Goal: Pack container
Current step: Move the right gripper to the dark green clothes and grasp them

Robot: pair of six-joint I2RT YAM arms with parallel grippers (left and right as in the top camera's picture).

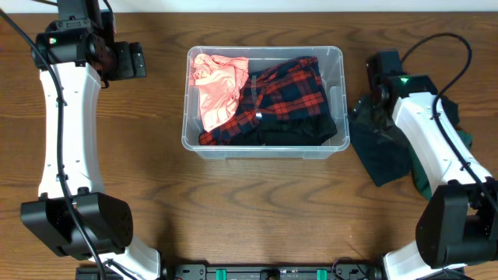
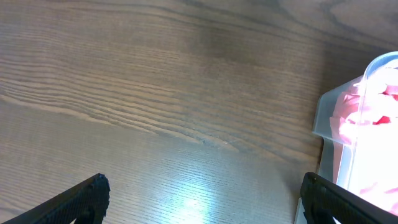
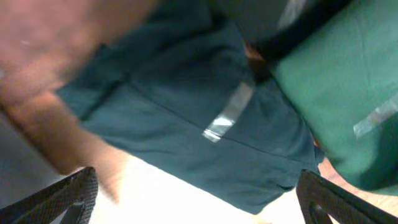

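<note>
My right gripper should next go down and come back onto the cloth (image 3: pixel 208 172) beside its near edge to close, since the dark teal garment (image 3: pixel 186 106) is outside the container.
The clear plastic container (image 1: pixel 339 93) stands at the table's middle back. It holds a pink garment (image 1: pixel 216 87), a red and black plaid shirt (image 1: pixel 288 89) and a black garment (image 1: pixel 303 132). Its corner with the pink garment shows in the left wrist view (image 2: pixel 367 124). My left gripper (image 2: pixel 202 199) is open and empty over bare wood left of the container (image 1: pixel 128 60). My right gripper (image 3: pixel 199 199) is open above a dark teal garment (image 3: pixel 186 106), which lies right of the container (image 1: pixel 381 152). A green garment (image 3: pixel 348 87) lies beside it (image 1: pixel 464 136).
The table is brown wood (image 1: pixel 257 210). The right arm (image 1: pixel 436 148) lies across the garments to the right of the container. The left arm (image 1: pixel 66 124) stretches along the left side.
</note>
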